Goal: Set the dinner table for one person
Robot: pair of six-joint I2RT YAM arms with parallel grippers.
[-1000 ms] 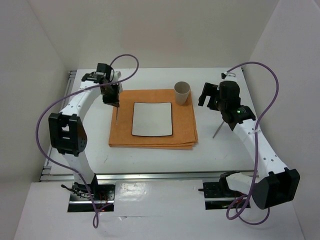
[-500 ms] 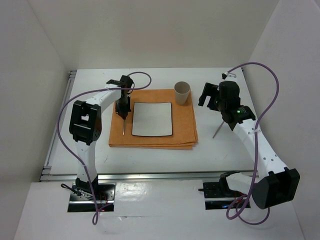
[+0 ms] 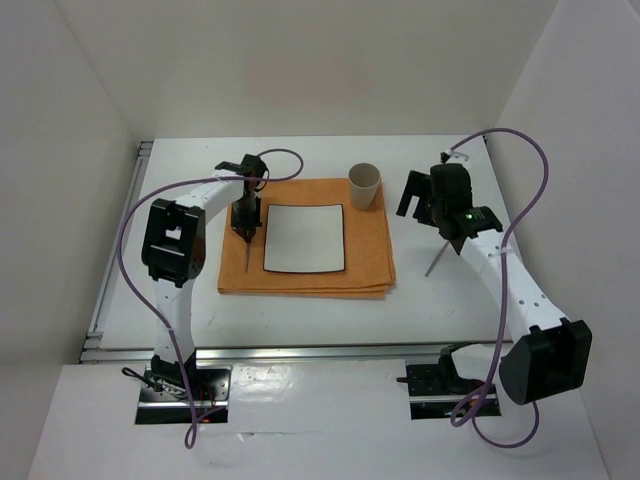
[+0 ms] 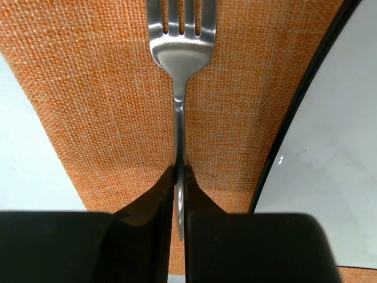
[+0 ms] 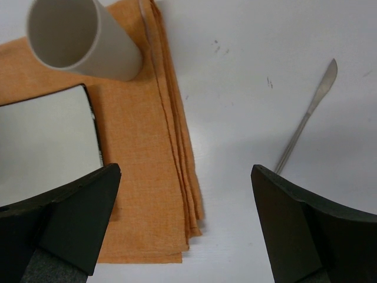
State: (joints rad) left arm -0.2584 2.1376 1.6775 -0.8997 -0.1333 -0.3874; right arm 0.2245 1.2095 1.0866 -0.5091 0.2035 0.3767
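The robot's right gripper will next shift to the right in its wrist view to the knife slanted below, turn to match it, and lower onto the handle (image 3: pixel 437 258) (image 5: pixel 293 141).
The white dinner table (image 3: pixel 450 300) carries an orange cloth (image 3: pixel 370 250) with a square white dark-rimmed plate (image 3: pixel 304 238) on it. My left gripper (image 3: pixel 246 225) is shut on the handle of a silver fork (image 3: pixel 246 258). It holds the fork low over the cloth's left strip, just left of the plate. In the left wrist view the fork (image 4: pixel 179 59) points away over the cloth (image 4: pixel 88 88), with the plate (image 4: pixel 330 147) at the right. My right gripper (image 3: pixel 418 195) is open and empty above the table, right of the cloth. A knife (image 3: pixel 437 258) lies on the table there.
A grey paper cup (image 3: pixel 364 185) stands on the cloth's far right corner. In the right wrist view the cup (image 5: pixel 76 38), the cloth's folded edge (image 5: pixel 177 177), the plate (image 5: pixel 47 141) and the knife (image 5: pixel 306 118) all show. White walls enclose the table.
My left arm has swung right and nearer, bringing the fork from the cloth's far left corner down alongside the plate's left edge. My right arm has shifted slightly.
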